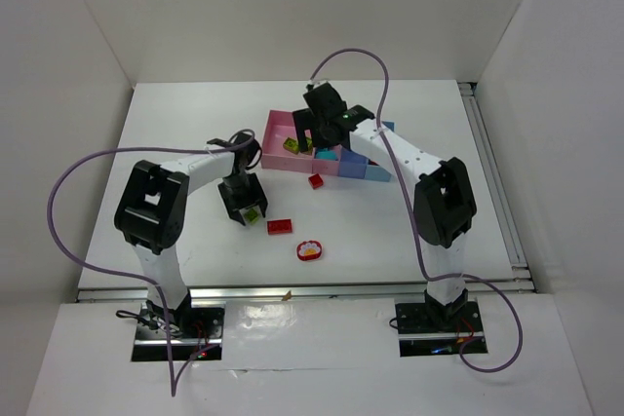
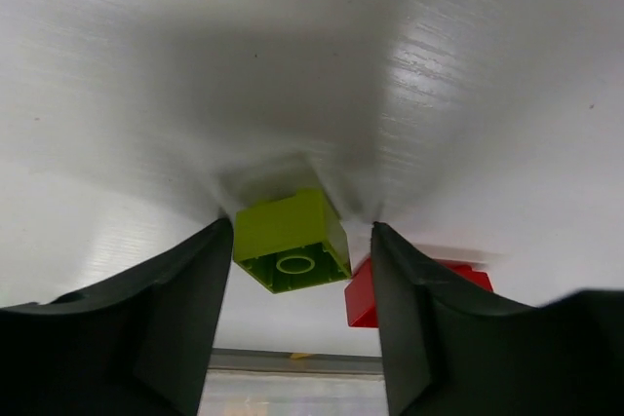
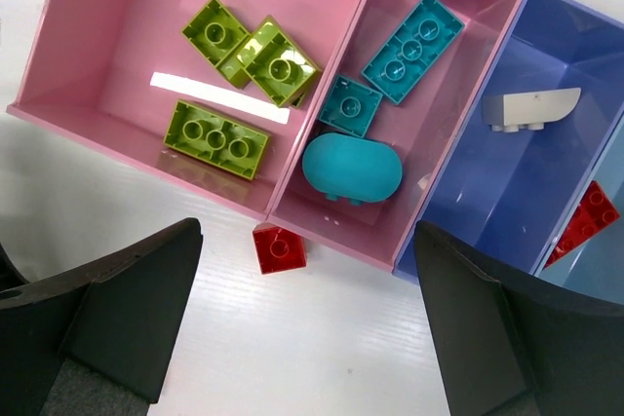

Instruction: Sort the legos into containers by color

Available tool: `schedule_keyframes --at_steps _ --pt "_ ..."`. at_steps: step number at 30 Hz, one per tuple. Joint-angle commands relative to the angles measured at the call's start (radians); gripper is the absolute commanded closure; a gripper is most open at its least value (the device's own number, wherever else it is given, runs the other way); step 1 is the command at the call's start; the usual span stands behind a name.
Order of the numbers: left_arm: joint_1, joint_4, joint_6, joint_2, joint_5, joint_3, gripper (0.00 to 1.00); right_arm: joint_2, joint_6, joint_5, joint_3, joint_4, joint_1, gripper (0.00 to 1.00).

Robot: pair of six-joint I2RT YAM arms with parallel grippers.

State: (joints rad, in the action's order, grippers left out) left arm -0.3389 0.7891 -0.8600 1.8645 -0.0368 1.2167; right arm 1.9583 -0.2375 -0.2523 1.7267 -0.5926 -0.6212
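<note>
I will next pull my right gripper back and lower its open fingers around the small red lego (image 1: 315,181) (image 3: 280,248), as it lies on the tabletop below and back of the gripper.
My left gripper (image 1: 246,204) is down at the table. In the left wrist view its fingers (image 2: 195,309) stand open on either side of a lime green lego (image 2: 291,239), whose hollow underside faces the camera. The left finger touches it and a gap shows on the right. A red flat lego (image 1: 280,227) lies just beyond. My right gripper (image 3: 307,245) hangs wide open and empty above the containers' front edge, over a small red lego (image 3: 279,247) on the table. The wide pink bin (image 3: 68,36) holds four lime legos, the narrow pink bin (image 3: 458,94) teal pieces.
A blue bin (image 3: 507,202) holds a white lego (image 3: 531,109). The end blue bin holds a red lego (image 3: 585,226). A round red-rimmed piece (image 1: 310,250) lies near the front edge. The bins (image 1: 278,143) sit at the table's centre back.
</note>
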Motion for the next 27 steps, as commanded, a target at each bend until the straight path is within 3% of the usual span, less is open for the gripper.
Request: schedule_keyframes --at_steps 1,5,8,16,22,25,27 --pt "-0.014 -0.001 -0.039 0.013 -0.014 -0.009 0.34 -0.074 0.007 -0.021 -0.012 0.040 0.005 0.04" --pt "-0.014 0.028 -0.030 -0.039 0.023 0.032 0.53 -0.084 0.007 -0.030 -0.022 0.051 0.005 0.04" --pt "-0.014 0.073 0.028 -0.057 0.064 0.121 0.56 -0.095 0.007 -0.030 -0.042 0.063 0.014 0.04" --pt "-0.005 0.134 0.128 0.025 0.071 0.522 0.57 -0.203 -0.045 -0.028 -0.163 0.063 0.023 0.04" --pt "0.005 0.157 0.139 0.254 -0.003 0.867 0.57 -0.314 -0.106 -0.025 -0.260 -0.018 0.023 0.04" --pt "0.005 0.148 0.139 0.358 -0.031 0.954 0.57 -0.380 -0.146 0.007 -0.355 -0.027 0.023 0.04" --pt "0.005 0.139 0.139 0.406 -0.072 1.023 0.47 -0.413 -0.181 0.018 -0.419 -0.027 0.023 0.04"
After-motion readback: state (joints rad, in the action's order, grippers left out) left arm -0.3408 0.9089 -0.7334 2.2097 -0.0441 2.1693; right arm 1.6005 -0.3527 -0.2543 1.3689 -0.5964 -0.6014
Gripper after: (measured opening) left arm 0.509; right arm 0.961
